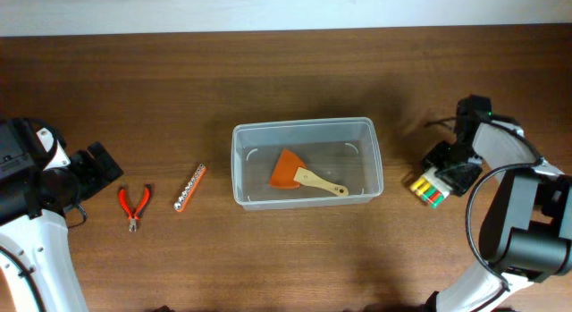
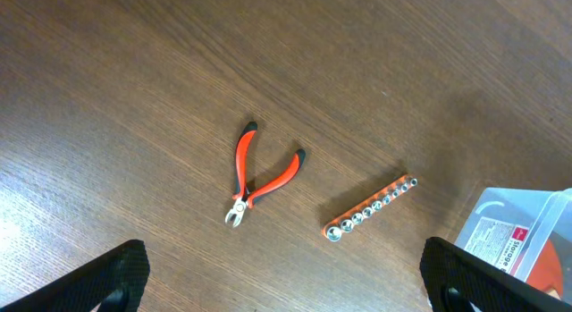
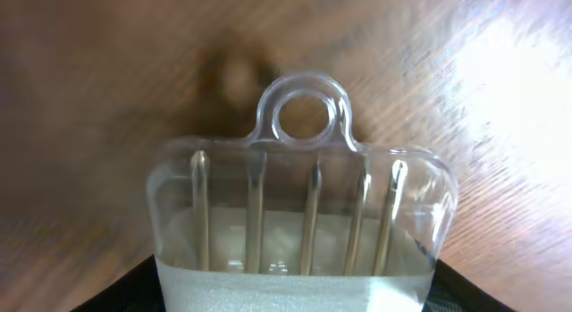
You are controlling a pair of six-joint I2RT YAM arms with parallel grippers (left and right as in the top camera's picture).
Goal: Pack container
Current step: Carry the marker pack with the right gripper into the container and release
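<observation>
The pack (image 3: 299, 214) goes up in my right gripper next, then comes down into the tub onto the scraper's wooden handle (image 1: 299, 175).
The container (image 1: 304, 124) is a clear plastic tub at the table's centre. An orange scraper with a wooden handle (image 1: 299, 175) lies inside it. Its corner, with a label, shows in the left wrist view (image 2: 514, 230). My right gripper (image 1: 447, 172) is at the right of the table, down on a clear pack of small screwdrivers (image 1: 427, 190). In the right wrist view the pack (image 3: 299, 214) fills the gap between the fingers (image 3: 295, 299), which touch its sides. My left gripper (image 1: 96, 164) is open and empty at the far left, above the table (image 2: 281, 281).
Red-handled pliers (image 1: 133, 204) lie left of the container, also in the left wrist view (image 2: 257, 176). An orange rail of sockets (image 1: 189, 188) lies between the pliers and the tub and shows in the left wrist view (image 2: 370, 208). The table's far edge meets a pale wall.
</observation>
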